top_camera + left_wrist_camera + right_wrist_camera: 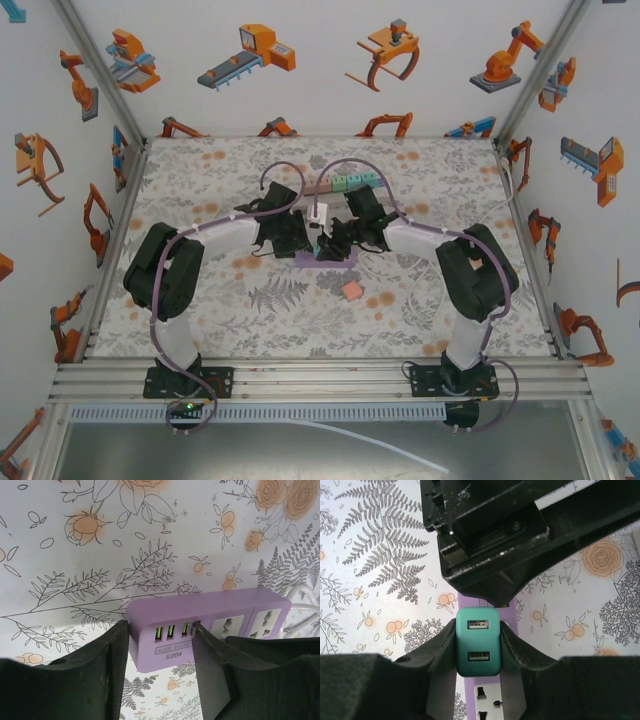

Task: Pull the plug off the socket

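The right gripper already has the plug off the power strip point(322, 263); next it should carry it away and lower it by the pink block to release it.
The purple power strip point(322, 263) lies mid-table between both arms. In the left wrist view its end with green-lit USB ports point(200, 607) sits between the fingers of my left gripper point(160, 630), which is part open: one finger against the end, the other on the face by the fourth port. My left gripper point(303, 243) meets my right gripper point(335, 240) over the strip. The teal plug point(478, 640), with two USB ports, is clamped between my right gripper's point(478, 635) fingers above the strip point(467, 601). Whether the plug is still seated cannot be told.
A small pink block point(351, 290) lies just in front of the strip. A row of teal and green blocks point(352, 183) sits toward the back, with a white piece point(318, 212) near it. A white cable point(300, 592) curls beside the strip's far end.
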### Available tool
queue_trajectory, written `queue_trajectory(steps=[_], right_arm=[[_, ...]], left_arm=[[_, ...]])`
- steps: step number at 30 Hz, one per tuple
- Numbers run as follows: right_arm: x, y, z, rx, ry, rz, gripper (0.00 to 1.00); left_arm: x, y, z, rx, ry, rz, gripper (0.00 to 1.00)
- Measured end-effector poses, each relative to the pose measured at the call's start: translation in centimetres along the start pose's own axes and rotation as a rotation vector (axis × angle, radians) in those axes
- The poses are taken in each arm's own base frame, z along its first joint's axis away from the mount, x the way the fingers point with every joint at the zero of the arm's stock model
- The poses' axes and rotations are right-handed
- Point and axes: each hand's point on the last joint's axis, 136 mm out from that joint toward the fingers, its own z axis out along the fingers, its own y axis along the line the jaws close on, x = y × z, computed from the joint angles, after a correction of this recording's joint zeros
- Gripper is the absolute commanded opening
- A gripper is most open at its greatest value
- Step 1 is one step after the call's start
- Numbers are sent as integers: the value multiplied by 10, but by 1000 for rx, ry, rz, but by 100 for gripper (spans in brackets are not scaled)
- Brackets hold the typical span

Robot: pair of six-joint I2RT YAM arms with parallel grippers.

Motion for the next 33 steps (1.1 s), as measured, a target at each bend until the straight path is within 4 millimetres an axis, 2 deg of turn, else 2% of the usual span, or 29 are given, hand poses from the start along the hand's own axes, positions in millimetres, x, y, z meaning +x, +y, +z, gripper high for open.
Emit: queue_trajectory(steps=[5, 7, 8, 13, 15, 17, 20, 23, 25, 27, 29, 31, 33], right_arm=[[4, -3, -13, 19, -48, 6, 0], [-2, -3, -19, 33, -61, 4, 0], [-11, -5, -23, 52, -82, -9, 0], [-89, -10, -71, 184, -276, -132, 0], [-107, -11, -83, 216, -326, -143, 0], [-111, -10, -91, 244, -352, -107, 0], [-98, -8, -104, 317, -363, 66, 0], [-80, -9, -131, 460, -371, 328, 0], [-74, -7, -157, 561, -407, 476, 0], [-64, -1, -186, 661, -465, 634, 0], [-47, 6, -203, 727, -499, 771, 0], [-21, 13, -207, 774, -497, 913, 0], [13, 19, -202, 807, -462, 1060, 0]], left_arm=[[-1, -10, 1, 23, -31, 3, 52], [-3, -13, -1, 30, -44, 6, 52], [-3, -13, -2, 31, -49, 6, 52], [-5, -13, -3, 12, -52, 10, 54], [-5, -12, -3, 4, -48, 13, 61], [-5, -9, -4, -7, -48, 18, 72], [-3, -1, -14, -33, -44, 29, 84], [0, 4, -36, -36, -48, 47, 91], [-9, -8, -62, 14, -89, 69, 96], [-21, -27, -97, 106, -157, 105, 100], [-30, -48, -132, 210, -226, 156, 97], [-33, -68, -169, 322, -293, 224, 97], [-28, -80, -199, 414, -335, 298, 97]])
